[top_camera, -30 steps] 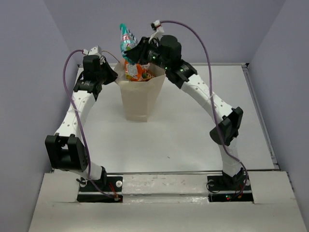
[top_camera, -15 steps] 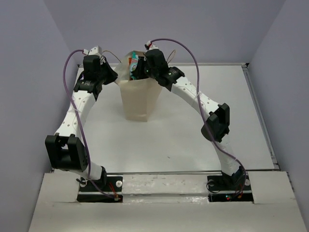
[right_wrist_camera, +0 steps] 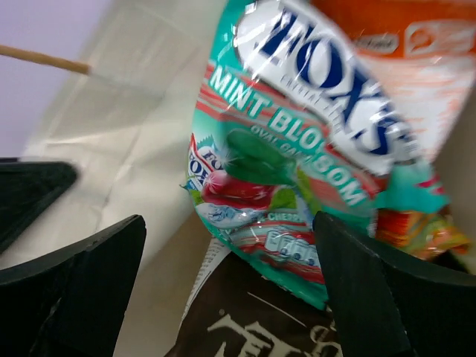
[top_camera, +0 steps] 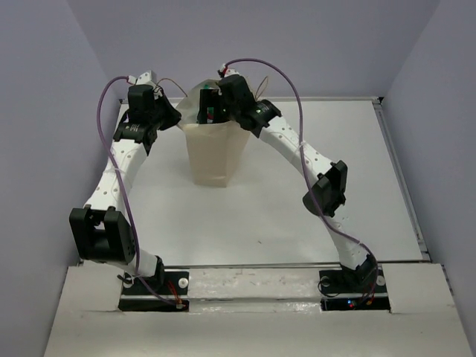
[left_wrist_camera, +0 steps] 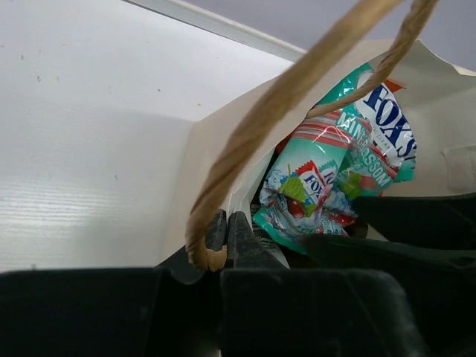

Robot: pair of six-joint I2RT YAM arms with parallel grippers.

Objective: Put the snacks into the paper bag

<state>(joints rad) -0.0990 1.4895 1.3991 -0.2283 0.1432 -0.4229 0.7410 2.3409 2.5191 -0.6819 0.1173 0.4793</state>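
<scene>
The teal-green packet is inside the bag. I will keep my left gripper at the bag's rim beside the cord handle and open its fingers to let go.
The cream paper bag stands upright at the back of the table. My left gripper is shut on the bag's rim, beside the foot of the brown cord handle; from above, the left gripper is at the bag's left edge. Reaching down into the bag's mouth, my right gripper is open. The small teal-green packet lies loose between the right gripper's spread fingers, resting on a brown bag. An orange packet lies behind it. The teal-green packet also shows inside the bag in the left wrist view.
The white table spreads round the bag, with a raised rail along its right edge. Grey walls close in the back and sides. The right arm's elbow hangs over the table's middle right.
The right gripper came down from above the bag into its mouth with the teal-green packet, then opened and let it go. The left gripper kept its hold.
</scene>
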